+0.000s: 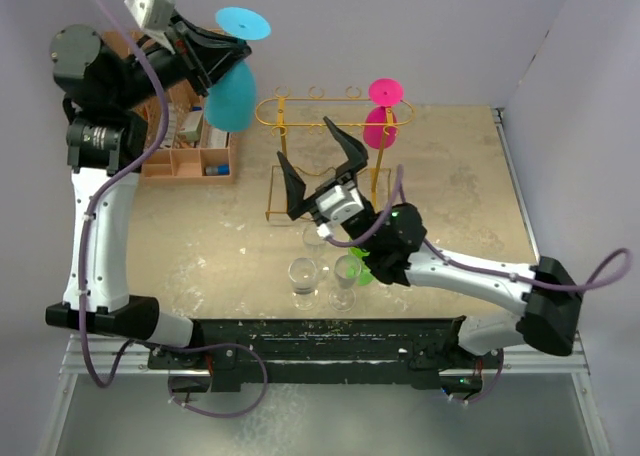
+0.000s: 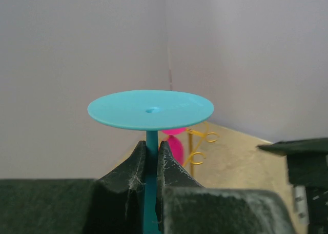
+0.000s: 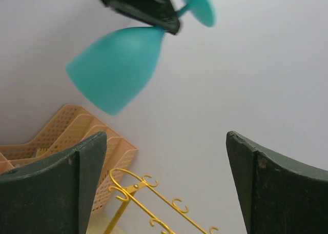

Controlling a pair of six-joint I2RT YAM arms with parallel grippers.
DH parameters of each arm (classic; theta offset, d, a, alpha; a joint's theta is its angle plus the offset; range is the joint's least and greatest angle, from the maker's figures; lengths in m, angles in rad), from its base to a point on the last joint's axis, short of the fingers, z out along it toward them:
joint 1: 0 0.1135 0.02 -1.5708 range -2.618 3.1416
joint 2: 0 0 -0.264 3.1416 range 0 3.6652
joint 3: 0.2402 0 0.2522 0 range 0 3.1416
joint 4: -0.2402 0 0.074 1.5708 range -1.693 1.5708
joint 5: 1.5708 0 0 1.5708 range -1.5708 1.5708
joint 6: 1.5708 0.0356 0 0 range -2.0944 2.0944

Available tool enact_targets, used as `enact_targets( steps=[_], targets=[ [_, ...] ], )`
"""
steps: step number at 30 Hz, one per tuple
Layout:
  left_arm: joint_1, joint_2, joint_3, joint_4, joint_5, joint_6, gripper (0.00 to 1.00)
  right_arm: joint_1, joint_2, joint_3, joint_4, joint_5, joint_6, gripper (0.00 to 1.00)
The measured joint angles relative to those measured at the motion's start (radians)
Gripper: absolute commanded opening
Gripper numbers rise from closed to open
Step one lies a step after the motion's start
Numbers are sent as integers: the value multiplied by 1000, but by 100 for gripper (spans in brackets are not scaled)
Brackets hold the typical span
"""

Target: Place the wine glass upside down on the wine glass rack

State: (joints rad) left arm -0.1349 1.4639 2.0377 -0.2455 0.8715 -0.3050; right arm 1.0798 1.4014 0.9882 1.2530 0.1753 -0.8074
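The left gripper moves down and to the right in the top view next. It brings the teal glass's stem into the far bar's loop nearest the organizer, since that loop is empty.
A teal wine glass (image 1: 231,96) hangs upside down, foot (image 2: 150,109) up, in my left gripper (image 1: 232,52), which is shut on its stem (image 2: 151,141). It is held high at the back left, left of the golden wire rack (image 1: 330,108). A pink wine glass (image 1: 382,111) hangs upside down at the rack's right end. My right gripper (image 1: 303,139) is open and empty, raised in front of the rack. In the right wrist view the teal bowl (image 3: 115,67) is above the rack's looped rail (image 3: 148,198).
A peach slotted organizer (image 1: 190,158) stands at the back left, under the held glass. Three clear glasses (image 1: 303,276) and a green object (image 1: 362,268) stand near the front, beneath the right arm. Walls close in at the back and right.
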Motion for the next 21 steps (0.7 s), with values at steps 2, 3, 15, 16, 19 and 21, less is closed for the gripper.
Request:
enact_targets(
  steps=[2,3,15,16,19,21],
  targets=[
    [48,-35,-37,50,11,90,0,0,-80,-25,-55,-6,20,100],
    [72,-48,-65,87,28,111,0,0,-112,-30,-74,-6,28,100],
    [338,276,-385,1110,344,-169,0,0,-483,-77,-356,63,154,100],
    [342,329,-385,1179,360,-216,0,0,-497,-85,-371,79,159,100],
    [342,459,-368,1345,397,-338,0,0,-522,-95,-420,122,169,100],
    [336,547,-317,1453,415,-420,0,0,-539,-97,-460,151,176,100]
  ],
)
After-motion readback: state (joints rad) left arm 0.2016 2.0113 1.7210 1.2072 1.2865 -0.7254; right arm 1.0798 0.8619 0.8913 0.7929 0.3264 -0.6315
